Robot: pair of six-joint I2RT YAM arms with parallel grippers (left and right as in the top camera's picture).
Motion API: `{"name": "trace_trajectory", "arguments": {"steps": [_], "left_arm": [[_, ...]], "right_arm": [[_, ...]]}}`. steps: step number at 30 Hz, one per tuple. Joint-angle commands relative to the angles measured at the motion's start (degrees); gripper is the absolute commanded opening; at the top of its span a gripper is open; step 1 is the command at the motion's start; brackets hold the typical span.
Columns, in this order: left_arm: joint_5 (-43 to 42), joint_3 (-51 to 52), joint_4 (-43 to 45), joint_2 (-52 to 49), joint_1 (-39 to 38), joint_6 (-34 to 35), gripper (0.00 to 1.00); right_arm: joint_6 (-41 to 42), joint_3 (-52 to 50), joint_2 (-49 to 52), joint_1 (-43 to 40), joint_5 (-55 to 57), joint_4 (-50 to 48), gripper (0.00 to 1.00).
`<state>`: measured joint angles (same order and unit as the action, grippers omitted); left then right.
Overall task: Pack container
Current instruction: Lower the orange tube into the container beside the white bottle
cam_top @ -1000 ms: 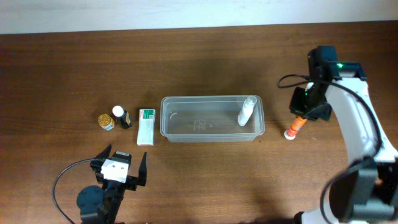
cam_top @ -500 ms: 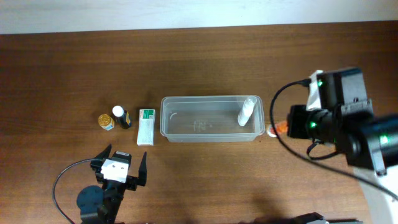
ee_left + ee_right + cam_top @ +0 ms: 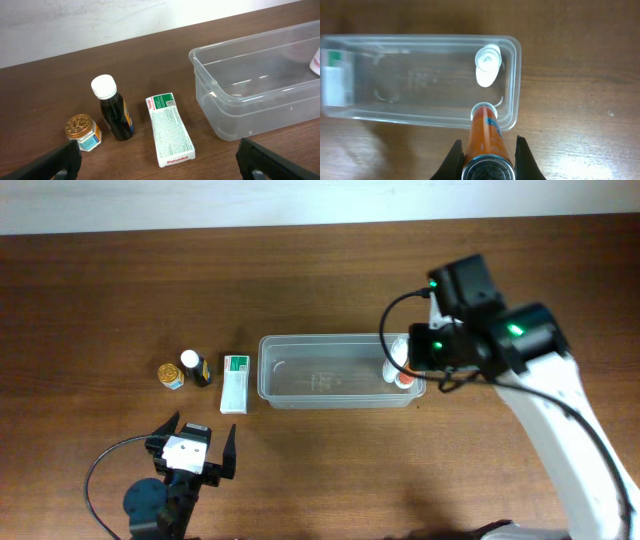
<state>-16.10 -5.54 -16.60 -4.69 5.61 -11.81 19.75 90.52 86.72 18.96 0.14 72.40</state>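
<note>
I will next lower the orange bottle straight down with my right gripper and release it in the container's end beside the white bottle, since the container's open bottom is directly below it.
The clear plastic container (image 3: 300,386) sits mid-table with a white bottle (image 3: 397,356) leaning in its right end; both show in the right wrist view, container (image 3: 395,80) and bottle (image 3: 486,65). My right gripper (image 3: 487,150) is shut on an orange tube (image 3: 486,132) and holds it over the container's right end; the tube (image 3: 404,378) shows at that end from overhead. My left gripper (image 3: 160,162) is open and empty near the table's front, short of a white-and-green box (image 3: 169,129), a dark bottle with a white cap (image 3: 113,107) and a small gold-lidded jar (image 3: 81,131).
Left of the container stand the box (image 3: 234,383), the dark bottle (image 3: 195,367) and the jar (image 3: 170,375). The container's rim (image 3: 220,97) is to the right in the left wrist view. A white wall runs along the table's far edge.
My right arm has swung left from the table's right side, carrying the orange tube off the table to above the container's right end. The left arm has not moved.
</note>
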Motion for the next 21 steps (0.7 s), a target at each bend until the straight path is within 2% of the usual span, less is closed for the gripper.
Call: {"name": "trace_trajectory", "arguments": {"steps": [1,10,21], "left_arm": [[-0.66,0.22,0.04,0.52,0.2,-0.5,1.0],[-0.66,0.22,0.04,0.52,0.2,-0.5,1.0],[-0.66,0.22,0.04,0.52,0.2,-0.5,1.0]], "right_arm": [[0.9,0.02,3.3,0.52,0.98,-0.72,0.04],[0.9,-0.02,9.94,0.52,2.32,-4.13,0.04],[2.25,-6.84,10.14,0.59,2.69,-10.58,0.04]]}}
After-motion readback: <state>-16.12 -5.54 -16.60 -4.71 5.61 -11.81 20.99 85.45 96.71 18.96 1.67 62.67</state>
